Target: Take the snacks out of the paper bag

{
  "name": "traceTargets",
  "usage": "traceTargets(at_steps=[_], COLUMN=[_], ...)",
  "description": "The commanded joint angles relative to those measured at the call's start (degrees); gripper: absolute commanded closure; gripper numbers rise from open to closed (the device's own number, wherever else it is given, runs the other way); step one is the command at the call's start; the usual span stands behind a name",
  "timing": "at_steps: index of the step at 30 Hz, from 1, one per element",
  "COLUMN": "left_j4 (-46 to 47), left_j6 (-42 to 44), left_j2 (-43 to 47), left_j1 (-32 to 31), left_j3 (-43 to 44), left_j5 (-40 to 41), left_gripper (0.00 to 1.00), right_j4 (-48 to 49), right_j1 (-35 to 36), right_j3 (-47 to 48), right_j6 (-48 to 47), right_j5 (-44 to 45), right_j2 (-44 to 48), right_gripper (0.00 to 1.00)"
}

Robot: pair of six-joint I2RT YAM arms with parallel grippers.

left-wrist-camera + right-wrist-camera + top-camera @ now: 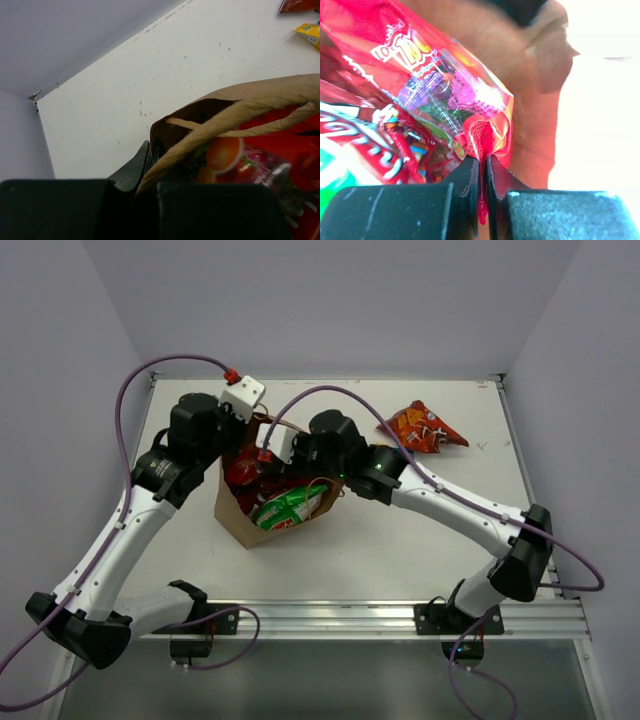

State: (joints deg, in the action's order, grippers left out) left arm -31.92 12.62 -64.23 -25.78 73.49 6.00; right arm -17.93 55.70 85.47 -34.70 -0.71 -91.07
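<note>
Bare tabletop [309, 417] [600, 125] beside the bag lies to my right gripper's right in the top view, so next my right gripper will lift over the bag's rim and down to release.
The brown paper bag [240, 522] stands tilted at the table's middle left, mouth up. Inside it show a green-and-white packet [285, 508] and red packets [243, 473]. My left gripper [240, 445] is at the bag's far rim; in the left wrist view it [150, 150] is shut on the rim [250, 92] where a loop handle [220, 125] starts. My right gripper [268, 465] reaches into the bag's mouth. In the right wrist view it [483, 159] is shut on the crimped corner of a red-orange packet [445, 70] with a clear window.
An orange-red packet [422, 427] lies on the table to the back right of the bag. The left wrist view shows a red packet [300, 5] and a small yellow-and-blue one [310, 34] there. A metal rail [380, 615] runs along the near edge. Walls close in three sides.
</note>
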Motion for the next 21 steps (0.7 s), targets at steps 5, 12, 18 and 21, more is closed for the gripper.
traceTargets(at_steps=[5, 12, 18, 21], left_j4=[9.0, 11.5, 15.9, 18.8], left_j6=[0.0, 2.4, 6.4, 9.3], left_j2=[1.0, 0.5, -1.1, -1.8], left_j1=[0.0, 0.1, 0.6, 0.7], left_j3=[2.5, 2.3, 2.6, 2.9], left_j5=[9.7, 18.4, 21.6, 21.0], left_gripper=[1.0, 1.0, 1.0, 1.0], right_j4=[5.3, 6.7, 6.5, 5.9], right_j1=[1.1, -3.3, -14.2, -18.3], right_j3=[2.4, 0.4, -3.8, -6.5], right_j6=[-0.8, 2.3, 13.5, 18.9], right_j5=[7.2, 20.5, 24.2, 24.0], right_j2=[14.8, 23.9, 26.5, 24.2], right_gripper=[1.0, 1.0, 1.0, 1.0])
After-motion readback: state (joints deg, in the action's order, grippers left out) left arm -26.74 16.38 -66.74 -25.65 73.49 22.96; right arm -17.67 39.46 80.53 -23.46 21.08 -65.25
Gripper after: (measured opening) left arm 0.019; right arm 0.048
